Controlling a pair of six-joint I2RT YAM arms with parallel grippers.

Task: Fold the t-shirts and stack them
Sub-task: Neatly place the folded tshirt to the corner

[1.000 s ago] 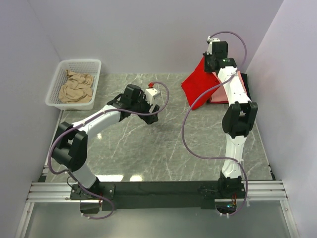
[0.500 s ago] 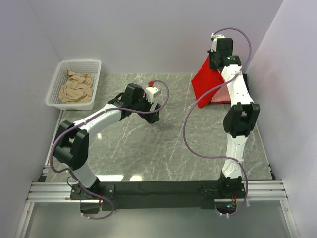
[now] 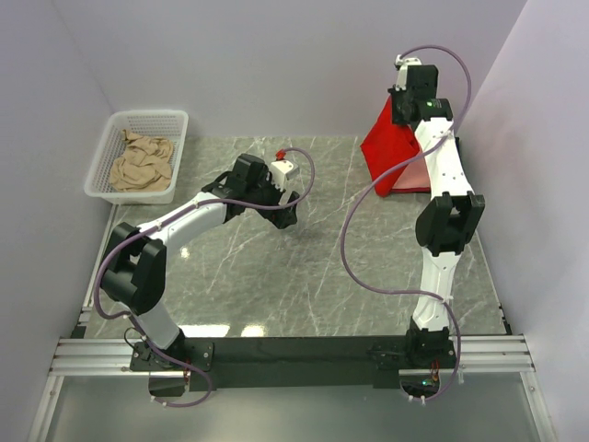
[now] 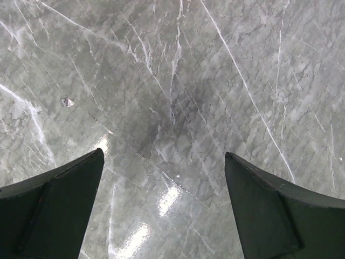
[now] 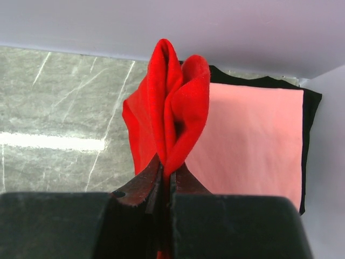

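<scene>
Next, my right gripper moves toward the side and down over the pink shirt's wall-side edge (image 5: pixel 298 110) and releases, as the red shirt leaves that part uncovered.
My right gripper (image 5: pixel 167 170) is shut on the bright red t-shirt (image 5: pixel 170 108) and holds it bunched and hanging above the back right of the table; it also shows in the top view (image 3: pixel 391 152). Under it lies a flat folded salmon-pink t-shirt (image 5: pixel 253 140) on top of a black t-shirt (image 5: pixel 310 102). The pink shirt's edge shows in the top view (image 3: pixel 414 180). My left gripper (image 4: pixel 164 199) is open and empty just above bare marble near the table's middle (image 3: pixel 287 214). A crumpled tan t-shirt (image 3: pixel 141 163) lies in the basket.
A white mesh basket (image 3: pixel 109 152) stands at the back left corner. The marble table (image 3: pixel 276 276) is walled at the back and on both sides. A purple cable (image 3: pixel 354 249) loops beside the right arm.
My right gripper has carried the red t-shirt to the right and up, over the pink and black stack. The left arm has barely moved.
</scene>
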